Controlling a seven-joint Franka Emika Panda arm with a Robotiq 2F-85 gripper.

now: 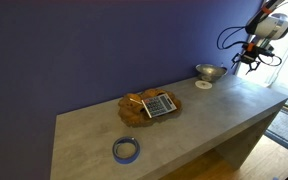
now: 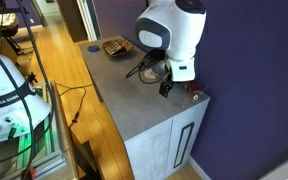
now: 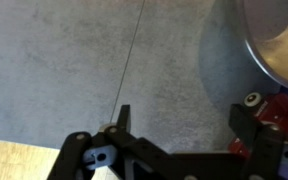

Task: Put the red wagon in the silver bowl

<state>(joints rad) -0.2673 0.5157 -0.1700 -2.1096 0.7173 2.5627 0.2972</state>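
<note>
I should next move my gripper right in the wrist view, off the bare table, and lower it over the red wagon [image 3: 280, 112], which is below it on that side.
The silver bowl [image 3: 276, 40] is shiny, with a wide rim. It fills the top right of the wrist view and stands at the far end of the table in an exterior view [image 1: 210, 72]. The red wagon [image 3: 280, 112], with a white wheel, lies on the table just below the bowl. It also shows as a small red thing near the table's corner in an exterior view [image 2: 194, 95]. My gripper [image 3: 184, 125] is open and low over the table. Bare grey table shows between its fingers. The wagon lies just outside the right finger. The gripper also shows in both exterior views [image 1: 246, 62] [image 2: 168, 86].
A small white disc [image 1: 203, 85] lies beside the bowl. A wooden bowl [image 1: 134, 103] carrying a calculator-like object [image 1: 160, 105] sits mid-table. A blue tape roll [image 1: 126, 150] lies near the front edge. The table edge is close to the wagon [image 2: 206, 100].
</note>
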